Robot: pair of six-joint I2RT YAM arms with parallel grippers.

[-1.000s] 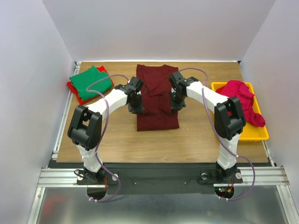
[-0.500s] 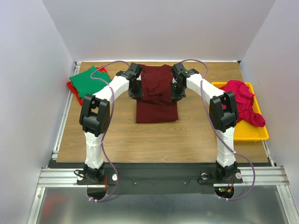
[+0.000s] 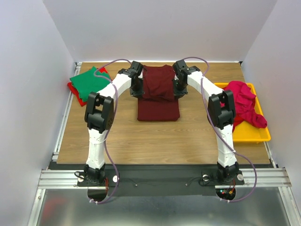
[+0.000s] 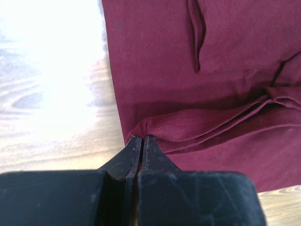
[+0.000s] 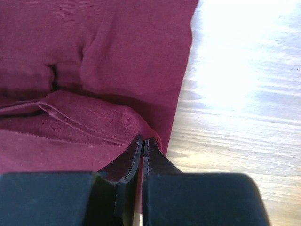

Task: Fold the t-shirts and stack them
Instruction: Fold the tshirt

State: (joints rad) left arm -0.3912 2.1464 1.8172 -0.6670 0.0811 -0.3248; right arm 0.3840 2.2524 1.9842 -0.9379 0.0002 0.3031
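The folded edge is raised off the lower layer (image 3: 146, 84) (image 4: 153, 94), which is outward of my left gripper and below it, so I will move outward and down to release the edge.
The dark maroon t-shirt (image 3: 158, 92) lies on the table's middle back, its near part folded up over the far part. My left gripper (image 3: 137, 89) is shut on the shirt's left folded edge (image 4: 155, 127). My right gripper (image 3: 178, 89) is shut on the right folded edge (image 5: 141, 127). Both hold the cloth just above the layer below. A green t-shirt (image 3: 91, 81) lies folded on a red one (image 3: 75, 92) at the back left. A bright pink t-shirt (image 3: 244, 103) is heaped in the yellow tray.
The yellow tray (image 3: 256, 135) stands at the right edge of the wooden table (image 3: 141, 141). White walls close in the back and both sides.
Both grippers have carried the maroon shirt's near hem away from me toward the back, so the shirt now lies folded shorter. Both arms are stretched farther out.
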